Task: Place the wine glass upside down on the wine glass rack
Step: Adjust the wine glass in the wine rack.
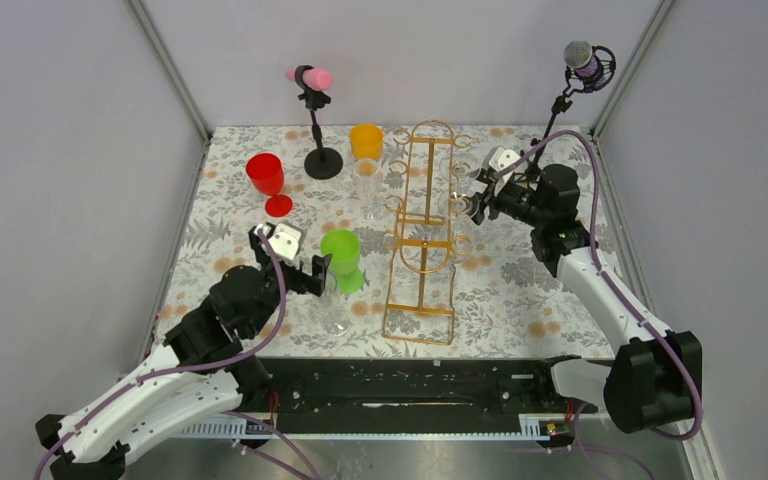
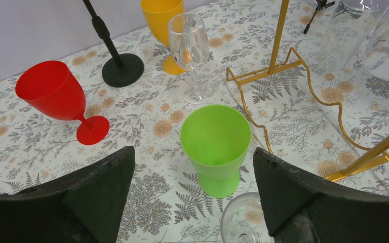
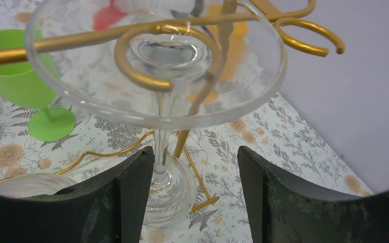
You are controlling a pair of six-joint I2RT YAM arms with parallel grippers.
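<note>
My left gripper should move back next and tilt its fingers down onto the bowl of the clear glass [image 1: 331,293], because the glass stands back from the gripper.
A clear wine glass [image 3: 169,187] hangs upside down on the gold wire wine glass rack [image 1: 425,240]. Its foot [image 3: 243,76] rests on a ring hook [image 3: 147,81], with stem and bowl hanging below. My right gripper [image 3: 196,157] is open around the stem; the left finger [image 3: 131,192] is close beside it and the right finger stands well apart. In the top view this gripper [image 1: 482,200] sits at the rack's right side. My left gripper [image 2: 193,150] is open, high over the table in front of a green cup [image 2: 216,144], holding nothing.
A clear glass [image 2: 243,223] stands just below the green cup, near my left gripper's right finger. A red cup [image 1: 266,175], an orange cup [image 1: 366,142], an upright clear glass [image 1: 367,185] and a black microphone stand [image 1: 320,150] stand behind. More clear glasses [image 2: 385,45] hang at the rack.
</note>
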